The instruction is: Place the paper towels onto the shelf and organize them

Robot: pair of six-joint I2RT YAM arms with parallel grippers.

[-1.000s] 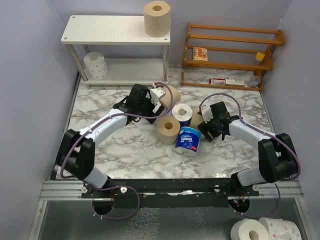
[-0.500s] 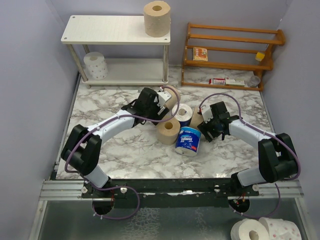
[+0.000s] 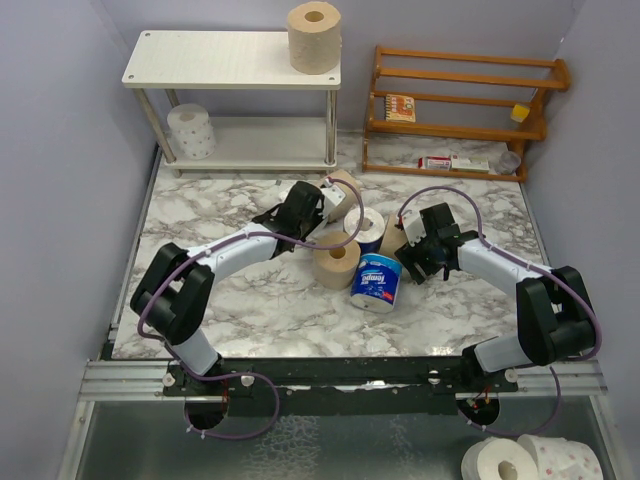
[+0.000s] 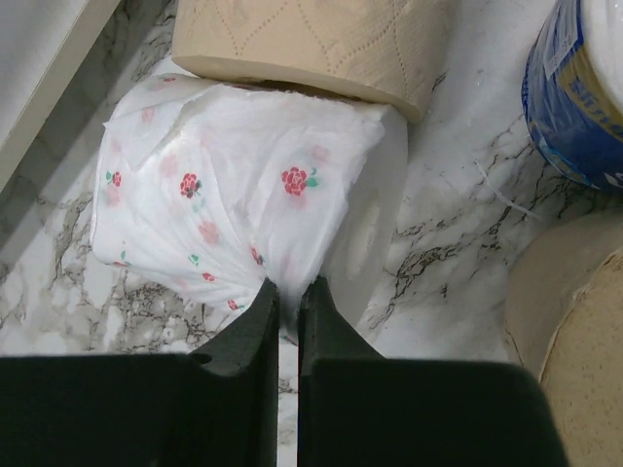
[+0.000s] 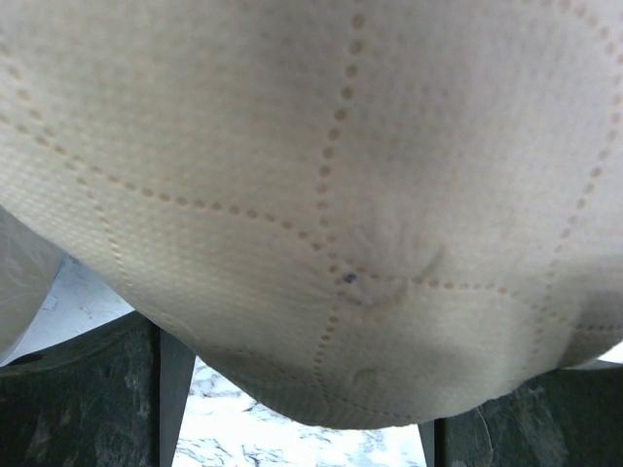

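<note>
Next I need to move my left gripper up and outward onto the lower shelf beside the white dotted roll and release the flowered roll, since that part of the shelf is empty.
My left gripper (image 4: 289,282) is shut, pinching the wrapper of a white paper towel roll with red flowers (image 4: 224,195) that lies on the marble table. From above, this gripper (image 3: 322,212) sits amid the cluster, beside a tan roll (image 3: 345,188). A tan roll (image 3: 336,262) and two blue-wrapped rolls (image 3: 377,280) (image 3: 368,228) lie close by. My right gripper (image 3: 408,247) is open at another tan roll (image 5: 321,195), its jaws wide. The white shelf (image 3: 230,60) carries a tan roll (image 3: 314,37) on top and a white dotted roll (image 3: 190,131) below.
A wooden slatted rack (image 3: 460,100) with small items stands at the back right. Two more rolls (image 3: 520,460) lie off the table at the bottom right. Walls close in the left, right and back sides.
My left arm reached right into the cluster of rolls and its jaws closed on the floral roll's wrapper. The right arm has not moved.
</note>
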